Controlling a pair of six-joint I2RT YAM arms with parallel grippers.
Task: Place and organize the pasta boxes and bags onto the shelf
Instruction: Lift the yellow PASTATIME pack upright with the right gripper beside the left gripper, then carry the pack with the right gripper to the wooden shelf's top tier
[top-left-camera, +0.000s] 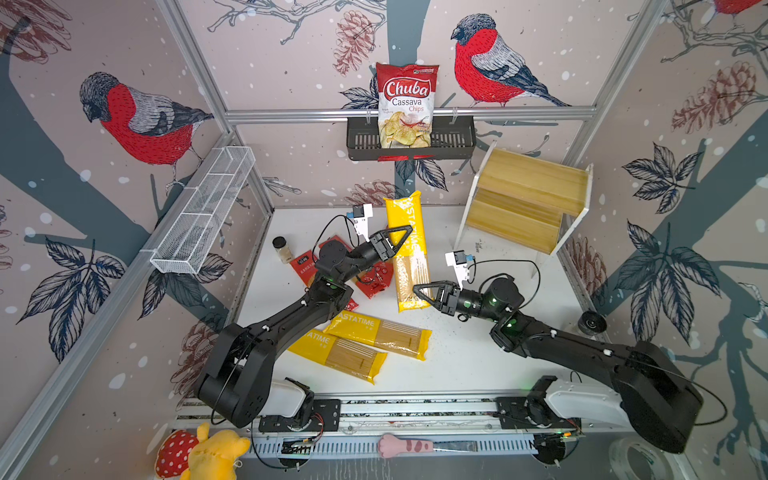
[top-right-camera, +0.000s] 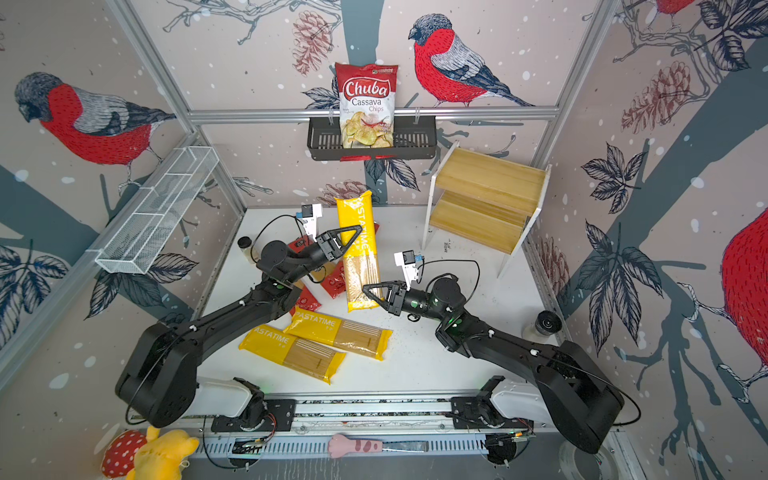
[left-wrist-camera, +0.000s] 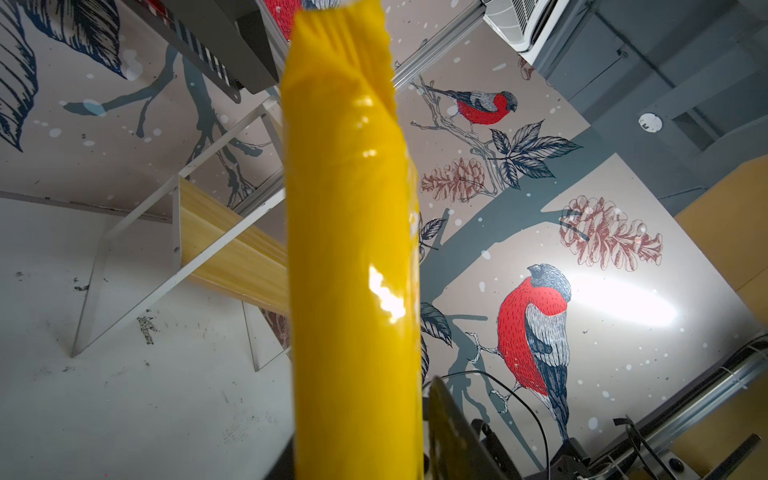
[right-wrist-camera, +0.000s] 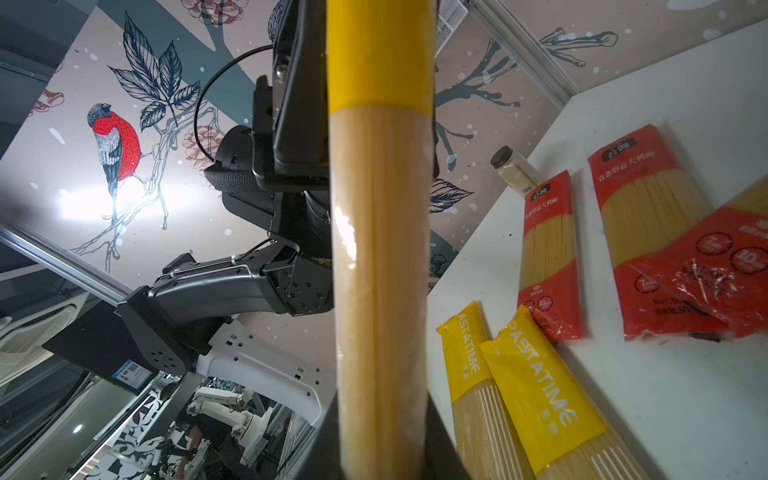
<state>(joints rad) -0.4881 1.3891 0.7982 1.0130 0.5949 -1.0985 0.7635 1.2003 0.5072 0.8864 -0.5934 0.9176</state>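
Observation:
My right gripper raises the packet outward over the shelf's bare top board (top-left-camera: 513, 177) next, lowers it flat and releases, since that board lies outward of and above my gripper.
One yellow PASTATIME packet (top-left-camera: 409, 245) (top-right-camera: 359, 249) hangs above the table between my two grippers. My left gripper (top-left-camera: 401, 239) (left-wrist-camera: 361, 449) stands round its yellow part, slightly open, with one finger (left-wrist-camera: 449, 432) just off the film. My right gripper (top-left-camera: 424, 293) (right-wrist-camera: 380, 457) is shut on its windowed end (right-wrist-camera: 380, 249). Two more yellow packets (top-left-camera: 378, 334) (top-left-camera: 336, 353) lie overlapping at the front. Red packets (right-wrist-camera: 548, 249) (right-wrist-camera: 652, 208) lie on the table left of centre, partly hidden under my left arm in both top views. The shelf (top-left-camera: 528, 195) (left-wrist-camera: 232, 249) stands bare at the back right.
A small spice jar (top-left-camera: 282, 249) stands by the red packets. A chips bag (top-left-camera: 406, 104) sits in the black basket (top-left-camera: 361, 143) on the back rail. A white wire basket (top-left-camera: 203, 212) hangs on the left wall. A dark-lidded jar (top-left-camera: 592, 323) stands at the table's right edge.

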